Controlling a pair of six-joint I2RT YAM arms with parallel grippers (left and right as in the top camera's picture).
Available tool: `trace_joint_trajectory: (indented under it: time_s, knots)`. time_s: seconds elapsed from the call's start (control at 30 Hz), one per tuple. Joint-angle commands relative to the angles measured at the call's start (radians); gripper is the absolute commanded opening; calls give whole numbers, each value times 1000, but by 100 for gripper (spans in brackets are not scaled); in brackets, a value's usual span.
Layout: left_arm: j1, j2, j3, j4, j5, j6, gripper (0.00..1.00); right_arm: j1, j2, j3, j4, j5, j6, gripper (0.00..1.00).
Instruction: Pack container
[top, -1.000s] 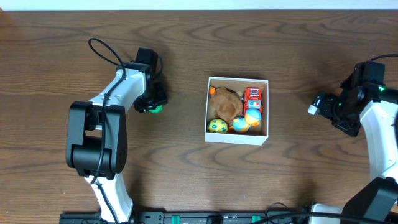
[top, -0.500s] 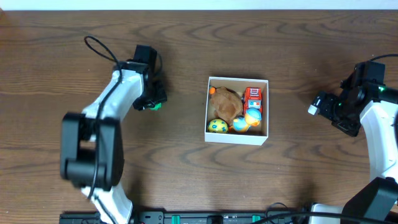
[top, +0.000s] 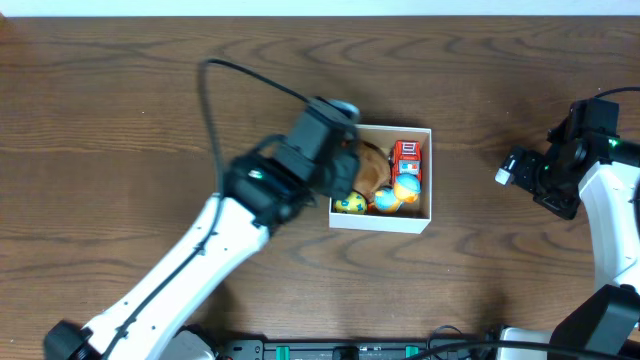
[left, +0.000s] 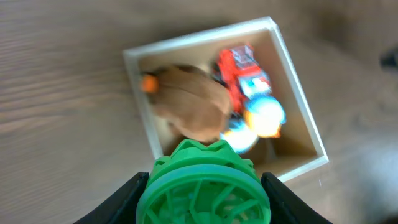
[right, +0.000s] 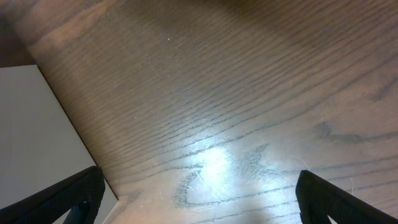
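Observation:
My left gripper will next move down and back, past the plush, toward the gap where the container's bare bottom shows by its near side beside the blue and yellow toy duck (top: 405, 187).
The container (top: 428, 180) is a square white box with a tan inside, at the table's middle. It holds a brown plush (top: 376, 163), a red toy truck (top: 406, 157), a blue and yellow toy duck (top: 405, 187) and a yellow-green ball (top: 349, 203). My left gripper (top: 335, 165) hangs over the box's left edge. In the left wrist view it (left: 204, 194) is shut on a green lattice ball (left: 202, 177), held above the container (left: 186, 39) and its plush (left: 189, 102). My right gripper (top: 535, 175) is open and empty over bare wood (right: 199, 193).
The left arm's white links (top: 200, 260) stretch from the front left toward the box, and its black wrist and gripper hide the upper part of the box's left wall. A black cable (top: 240, 72) arcs behind the arm. The right arm stands near the table's right edge (right: 37, 137).
My left arm has swung from the table's left side to over the container, carrying the green ball. The right arm has not moved.

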Motion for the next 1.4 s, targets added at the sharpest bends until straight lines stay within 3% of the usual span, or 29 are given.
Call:
trace_joint_trajectory:
  time_s: [0.0, 0.2, 0.33, 0.4, 0.53, 0.7, 0.93, 1.23, 1.37]
  knots:
    - [-58, 77, 3, -3, -23, 39, 21, 1, -1, 0, -2, -1, -13, 99]
    - [-100, 243, 3, -4, -23, 39, 22, 1, -1, 0, -5, -1, -13, 99]
    - [-90, 284, 3, 7, -24, 39, 43, 1, -1, 0, -8, 0, -22, 99]
    - [-77, 278, 3, 19, -24, 39, 77, 1, -1, 0, -5, 0, -24, 99]
    - [-39, 243, 4, 18, -24, 39, 98, 2, -1, 0, -2, -1, -25, 99]
    - [24, 119, 4, 15, -73, 39, 98, 52, -10, 26, 4, 2, -66, 99]
    - [208, -71, 4, 10, -208, 38, 98, 237, -35, 145, 35, 116, -97, 99]
    - [477, -95, 3, 23, -208, 39, 98, 364, -35, 157, 325, 145, -130, 99]
    - [533, -114, 3, -21, -206, 39, 98, 365, -53, 160, 323, 143, -166, 99]
